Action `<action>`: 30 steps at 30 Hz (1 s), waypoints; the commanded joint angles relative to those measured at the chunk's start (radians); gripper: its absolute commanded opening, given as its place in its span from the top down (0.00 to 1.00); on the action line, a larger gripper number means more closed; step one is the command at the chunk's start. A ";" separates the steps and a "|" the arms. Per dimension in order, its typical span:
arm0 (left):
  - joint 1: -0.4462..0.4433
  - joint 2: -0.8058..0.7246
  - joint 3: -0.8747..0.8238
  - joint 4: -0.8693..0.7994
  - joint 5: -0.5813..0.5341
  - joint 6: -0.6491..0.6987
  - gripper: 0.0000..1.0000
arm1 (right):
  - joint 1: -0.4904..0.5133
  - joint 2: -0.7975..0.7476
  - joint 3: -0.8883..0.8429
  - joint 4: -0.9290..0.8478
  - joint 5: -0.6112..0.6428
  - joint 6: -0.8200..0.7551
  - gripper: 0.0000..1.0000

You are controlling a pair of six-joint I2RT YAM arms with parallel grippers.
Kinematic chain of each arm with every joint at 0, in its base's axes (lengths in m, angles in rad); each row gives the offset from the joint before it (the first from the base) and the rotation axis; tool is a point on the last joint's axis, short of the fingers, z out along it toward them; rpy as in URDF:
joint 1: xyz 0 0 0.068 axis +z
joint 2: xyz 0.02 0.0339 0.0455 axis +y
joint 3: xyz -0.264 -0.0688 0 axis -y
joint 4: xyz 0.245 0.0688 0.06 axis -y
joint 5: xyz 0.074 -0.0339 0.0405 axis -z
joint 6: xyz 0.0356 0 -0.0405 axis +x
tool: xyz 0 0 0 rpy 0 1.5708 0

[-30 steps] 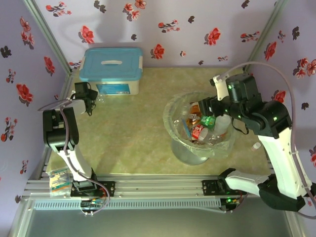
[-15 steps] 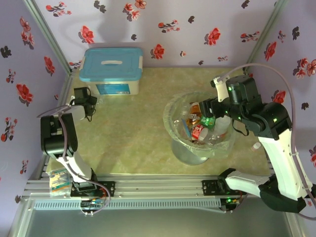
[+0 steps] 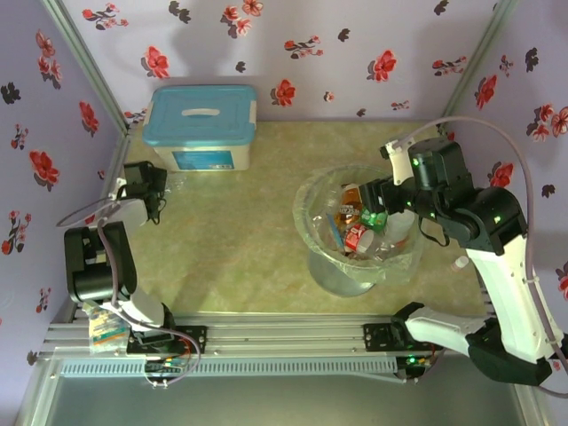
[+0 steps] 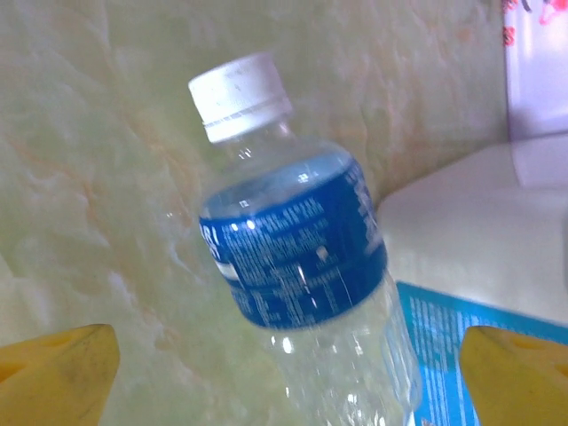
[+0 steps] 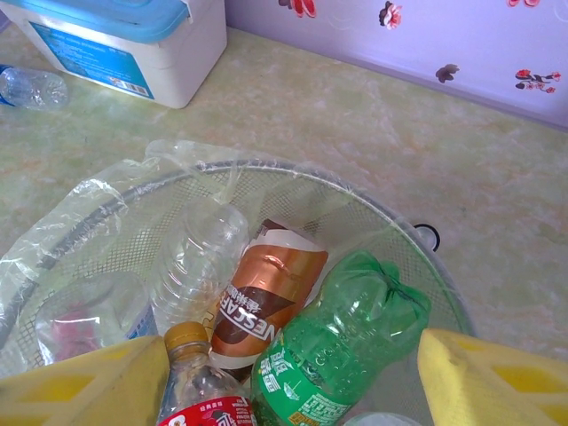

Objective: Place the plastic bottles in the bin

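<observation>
The clear plastic bottle is below my left gripper, between its open fingers, so next I will lower the gripper onto the blue label [image 4: 295, 250], with a finger down each side, and close.
A clear plastic bottle [image 4: 302, 266] with a blue label and white cap lies on the table beside the white box; it also shows far off as a clear bottle [image 5: 31, 87]. My left gripper [image 4: 293, 382] [image 3: 153, 185] is open, one yellow finger on each side of the bottle and neither touching it. The bin [image 3: 306, 226] [image 5: 266, 169] holds several bottles: a green one [image 5: 342, 346], a brown-labelled one [image 5: 266, 302], a clear one [image 5: 195, 257] and a red-labelled one [image 5: 200, 390]. My right gripper [image 5: 293, 382] [image 3: 373, 211] hangs open over them.
The white box with a light-blue lid [image 3: 202, 124] [image 5: 115, 35] [image 4: 497, 213] stands at the back left, right beside the lying bottle. Flowered walls close in three sides. A small white-capped object [image 3: 459, 263] sits by the right arm. A packet [image 3: 106, 328] rests on the front rail.
My left arm has drawn back toward the left wall and its jaws have spread wide. The right arm has barely shifted over the bin.
</observation>
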 commanded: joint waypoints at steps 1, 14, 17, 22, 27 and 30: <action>0.017 0.089 0.026 0.041 0.051 -0.078 0.01 | -0.006 -0.026 -0.004 0.001 0.009 0.022 0.25; 0.025 0.259 0.102 0.118 0.035 -0.094 0.20 | -0.006 -0.068 -0.049 -0.013 0.010 0.052 0.25; 0.027 0.265 0.108 0.112 0.036 -0.092 0.30 | -0.006 -0.066 -0.046 -0.011 0.011 0.052 0.25; 0.026 0.214 0.083 0.111 0.036 -0.083 0.39 | -0.006 -0.060 -0.046 -0.004 0.015 0.049 0.25; 0.024 0.110 0.043 0.096 0.040 -0.063 0.41 | -0.006 -0.046 -0.029 0.007 0.011 0.047 0.25; 0.015 0.016 -0.001 0.098 0.039 -0.068 0.42 | -0.006 -0.051 -0.052 0.035 -0.004 0.055 0.25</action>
